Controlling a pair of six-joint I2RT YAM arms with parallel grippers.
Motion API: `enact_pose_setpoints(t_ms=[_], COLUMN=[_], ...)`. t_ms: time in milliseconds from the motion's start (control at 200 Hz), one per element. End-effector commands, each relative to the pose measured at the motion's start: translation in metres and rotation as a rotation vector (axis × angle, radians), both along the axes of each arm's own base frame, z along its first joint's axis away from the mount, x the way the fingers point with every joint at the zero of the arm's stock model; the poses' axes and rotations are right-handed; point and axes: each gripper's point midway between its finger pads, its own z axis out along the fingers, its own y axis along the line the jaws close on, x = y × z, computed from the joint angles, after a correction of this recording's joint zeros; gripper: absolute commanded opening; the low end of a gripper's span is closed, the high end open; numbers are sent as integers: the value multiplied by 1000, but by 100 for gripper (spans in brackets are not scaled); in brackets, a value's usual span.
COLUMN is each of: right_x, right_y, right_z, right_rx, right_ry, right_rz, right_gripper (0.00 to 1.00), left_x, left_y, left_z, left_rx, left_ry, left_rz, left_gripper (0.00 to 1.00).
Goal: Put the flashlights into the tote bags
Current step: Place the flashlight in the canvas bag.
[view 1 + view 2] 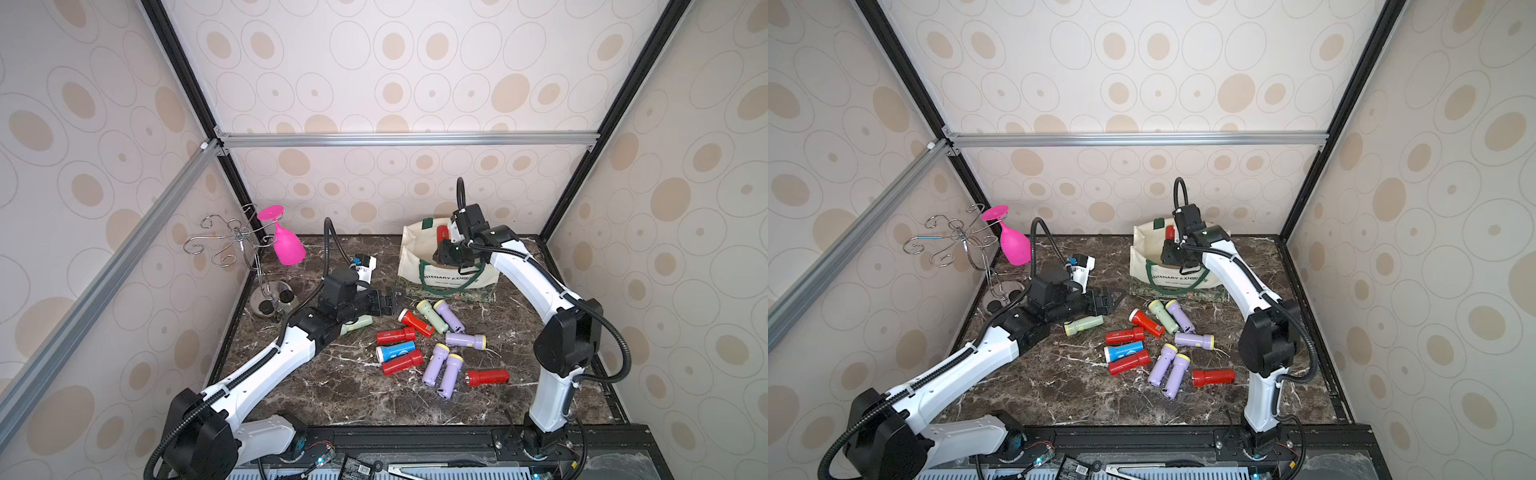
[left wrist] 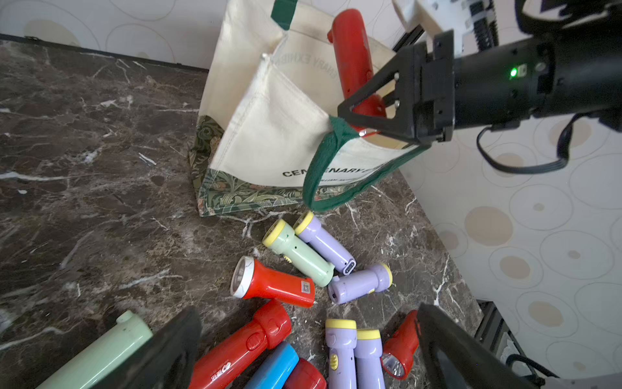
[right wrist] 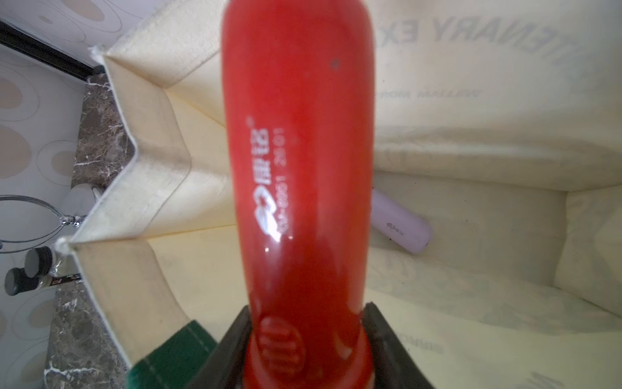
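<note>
The cream tote bag's bottom is below, so I need to lower the red flashlight (image 3: 299, 168) in my right gripper through the cream tote bag's opening next and let go of it above the lilac flashlight.
The cream tote bag (image 1: 451, 277) stands open at the back of the marble table. My right gripper (image 1: 446, 254) hangs over its mouth, shut on a red flashlight (image 3: 299, 168) that points up out of the bag (image 3: 471, 141). A lilac flashlight (image 3: 400, 224) lies on the bag's floor. Several red, lilac, pale green and one blue flashlight (image 1: 395, 351) lie scattered in front of the bag (image 2: 276, 134). My left gripper (image 1: 392, 297) is open and holds nothing, hovering just left of this pile (image 2: 308, 350). A pale green flashlight (image 1: 1084, 325) lies under the left wrist.
A pink goblet (image 1: 284, 243) hangs upside down from a wire rack (image 1: 232, 243) at the back left, with small dark-capped bottles (image 1: 274, 302) on its base. Patterned walls and black frame posts close in the table on three sides.
</note>
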Motion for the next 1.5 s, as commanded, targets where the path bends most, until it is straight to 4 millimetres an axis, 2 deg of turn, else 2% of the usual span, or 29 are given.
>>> enact_pose_setpoints(t_ms=[0, 295, 470, 625, 795, 1005, 1226, 1386, 1496], right_x=[6, 13, 15, 14, 13, 14, 13, 8, 0], right_y=[0, 7, 7, 4, 1, -3, -5, -3, 3], right_z=[-4, -43, -56, -68, -71, -56, -24, 1, 15], right_rx=[-32, -77, -95, -119, -136, -154, -174, -189, -221], right_ry=[14, 153, 184, 212, 223, 185, 114, 67, 31], right_rz=[14, 45, 43, 41, 27, 24, 26, 33, 62], right_gripper=[0, 0, 2, 10, 26, 47, 70, 79, 81], left_x=[1, -4, -8, -10, -13, -19, -26, -31, -33], left_y=[3, 10, 17, 21, 25, 29, 33, 35, 40], left_z=[-7, -44, -65, -74, -79, -85, -94, -103, -109], left_rx=[68, 176, 240, 263, 282, 293, 302, 317, 334], left_ry=[3, 92, 134, 153, 156, 169, 188, 206, 216], left_rz=[-10, -15, -10, -7, -5, -6, -10, -19, -5], left_gripper=[100, 100, 100, 100, 100, 100, 100, 100, 100])
